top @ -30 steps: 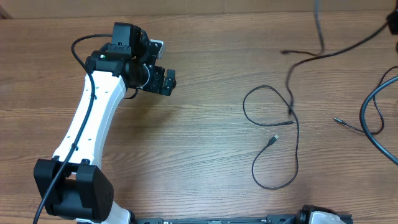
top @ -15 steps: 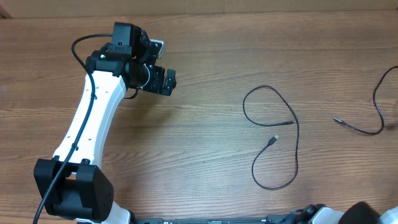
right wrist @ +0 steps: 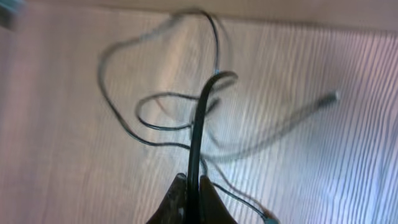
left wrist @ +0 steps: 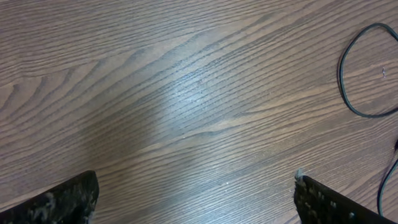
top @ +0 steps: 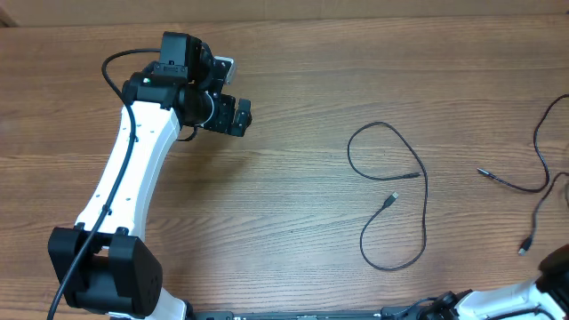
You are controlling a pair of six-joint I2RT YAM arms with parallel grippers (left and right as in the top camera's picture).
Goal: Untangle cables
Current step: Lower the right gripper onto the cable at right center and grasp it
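The black cable comes down with my right gripper toward the looping pieces of cable on the wood below it next and is released, since its held part hangs raised.
One thin black cable [top: 421, 197] lies in a loose loop at the table's middle right, both plug tips near its centre. A second black cable [top: 539, 174] lies along the right edge, one tip pointing left and a strand with a plug running down to the right arm [top: 558, 268]. My right gripper [right wrist: 194, 186] is shut on a black cable [right wrist: 200, 118], with blurred thin strands [right wrist: 155, 118] looping on the wood beyond. My left gripper [left wrist: 196, 196] is open and empty above bare wood, at the upper left in the overhead view [top: 233, 116]. The loop's edge [left wrist: 348, 93] shows far to its right.
The wooden table [top: 284, 204] carries only the cables. The left arm [top: 124, 178] stretches from the front left edge to the upper left. The table's far edge [top: 356, 18] runs along the top.
The right arm swept from the upper right to the lower right corner with its cable. The middle cable has not moved and lies alone; a strand with a plug now trails at the lower right. The left arm has not moved.
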